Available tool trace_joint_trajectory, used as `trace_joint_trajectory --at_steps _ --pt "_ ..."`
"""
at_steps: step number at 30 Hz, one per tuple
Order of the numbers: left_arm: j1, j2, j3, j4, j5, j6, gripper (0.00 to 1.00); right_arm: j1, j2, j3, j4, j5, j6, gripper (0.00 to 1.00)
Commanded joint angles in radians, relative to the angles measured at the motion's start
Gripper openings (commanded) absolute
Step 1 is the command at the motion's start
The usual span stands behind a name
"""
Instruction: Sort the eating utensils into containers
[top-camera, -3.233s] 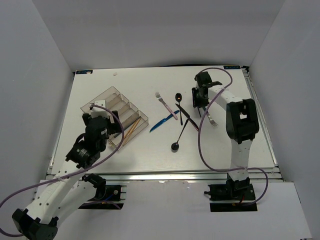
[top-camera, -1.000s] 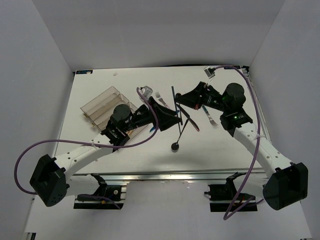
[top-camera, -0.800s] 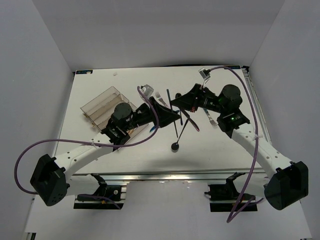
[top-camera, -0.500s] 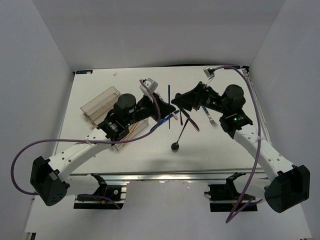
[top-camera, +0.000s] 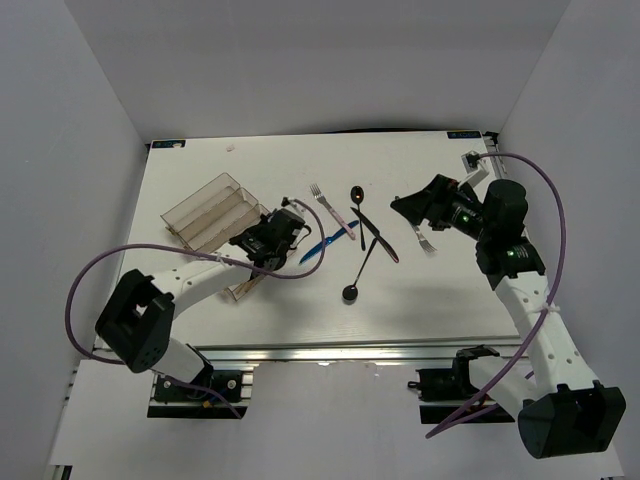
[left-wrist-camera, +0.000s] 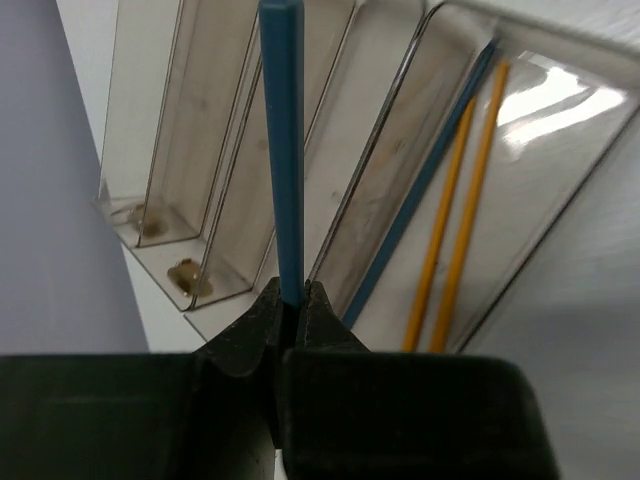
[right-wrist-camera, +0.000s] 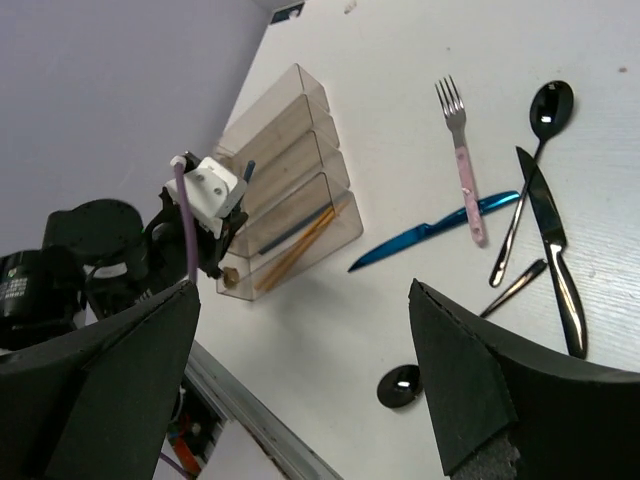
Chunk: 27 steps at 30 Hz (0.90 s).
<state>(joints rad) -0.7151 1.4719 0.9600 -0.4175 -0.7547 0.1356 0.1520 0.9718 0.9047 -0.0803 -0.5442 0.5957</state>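
Observation:
My left gripper needs to go down next toward the tray's section with the orange sticks below it, and let go of the dark blue stick where its match already lies.
My left gripper (left-wrist-camera: 290, 295) is shut on a dark blue stick (left-wrist-camera: 283, 150) that points out over the clear tray (left-wrist-camera: 150, 215). One blue stick (left-wrist-camera: 420, 185) and two orange sticks (left-wrist-camera: 455, 215) lie in the tray's rightmost compartment. From above, the left gripper (top-camera: 268, 240) is at the tray (top-camera: 205, 205). My right gripper (top-camera: 408, 208) is open and holds nothing (right-wrist-camera: 303, 300). On the table lie a pink-handled fork (right-wrist-camera: 460, 150), a blue knife (right-wrist-camera: 430, 232), a black spoon (right-wrist-camera: 545, 110), a black knife (right-wrist-camera: 550, 260) and another spoon (top-camera: 350, 290).
A silver fork (top-camera: 425, 240) lies below the right gripper. White walls close in the table on the left, back and right. The left arm's purple cable (top-camera: 110, 265) loops over the table's near left corner.
The grippers met mid-table with the dark stick level; the left shut on it and the right opened. The left has carried it to the tray, and the right has drawn back to the right.

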Motion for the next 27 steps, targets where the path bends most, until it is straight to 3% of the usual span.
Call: trace_joint_trajectory --at_steps 1,6,16,27 --pt "0.058 -0.033 -0.012 0.091 -0.066 0.099 0.0 -0.008 -0.03 -0.003 -0.061 0.009 -0.076 0.89" --pt "0.127 -0.004 -0.018 0.111 0.087 0.085 0.0 -0.011 -0.062 -0.003 -0.093 0.016 -0.111 0.89" --pt "0.131 0.008 -0.021 0.063 0.267 0.019 0.0 -0.012 -0.053 -0.016 -0.067 0.007 -0.094 0.89" --pt "0.131 -0.025 -0.009 -0.035 0.365 -0.01 0.3 -0.014 -0.03 -0.012 -0.056 0.006 -0.091 0.89"
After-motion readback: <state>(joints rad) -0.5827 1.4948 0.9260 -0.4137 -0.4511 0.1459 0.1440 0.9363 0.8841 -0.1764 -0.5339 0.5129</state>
